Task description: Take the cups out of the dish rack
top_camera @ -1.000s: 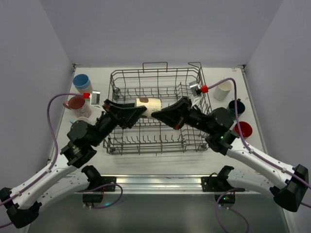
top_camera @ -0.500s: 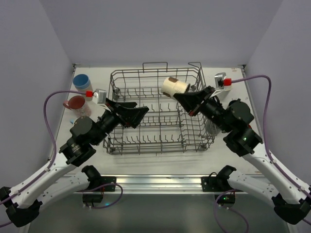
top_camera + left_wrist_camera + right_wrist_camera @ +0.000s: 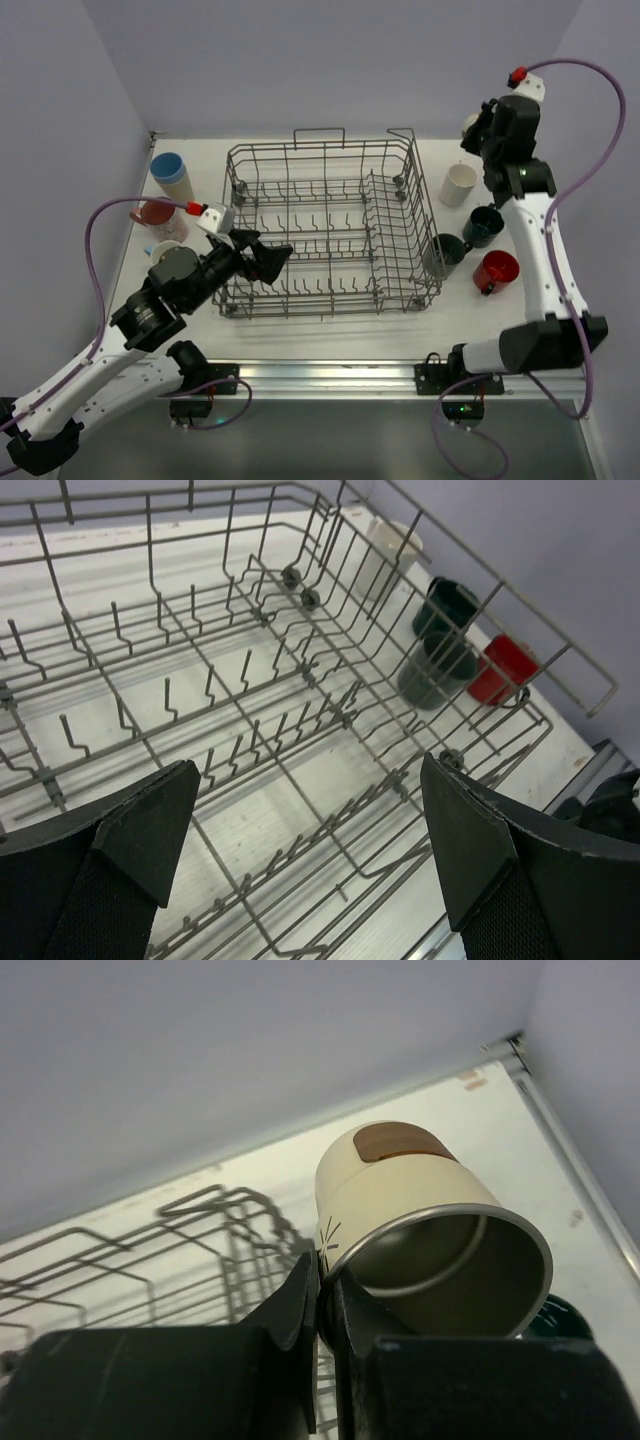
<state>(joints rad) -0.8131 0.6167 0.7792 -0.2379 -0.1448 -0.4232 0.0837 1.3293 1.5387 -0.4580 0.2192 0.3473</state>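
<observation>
My right gripper tilts downward next, lowers the brown-patched cup onto the tabletop (image 3: 488, 189) beside the standing cream cup and releases its rim there, because that spot is free.
The grey wire dish rack (image 3: 326, 190) stands mid-table with no cup showing in it. My right gripper (image 3: 476, 128) is raised high over the far right corner. In the right wrist view it (image 3: 326, 1295) is shut on the rim of a cream cup (image 3: 400, 1195) with a brown patch; that cup barely shows in the top view (image 3: 468, 122). My left gripper (image 3: 266, 259) is open and empty over the rack's near left part; its wrist view (image 3: 310, 860) shows only rack wires (image 3: 300, 680) between the fingers.
Right of the rack stand a cream cup (image 3: 460, 184), a dark teal mug (image 3: 485, 226), a dark grey mug (image 3: 446, 251) and a red mug (image 3: 497, 268). Left of it stand a blue cup (image 3: 170, 168), a pinkish mug (image 3: 157, 212) and a white cup (image 3: 168, 248).
My right gripper has taken the cream cup over from my left gripper and carried it to the far right. My left gripper has let go and moved lower.
</observation>
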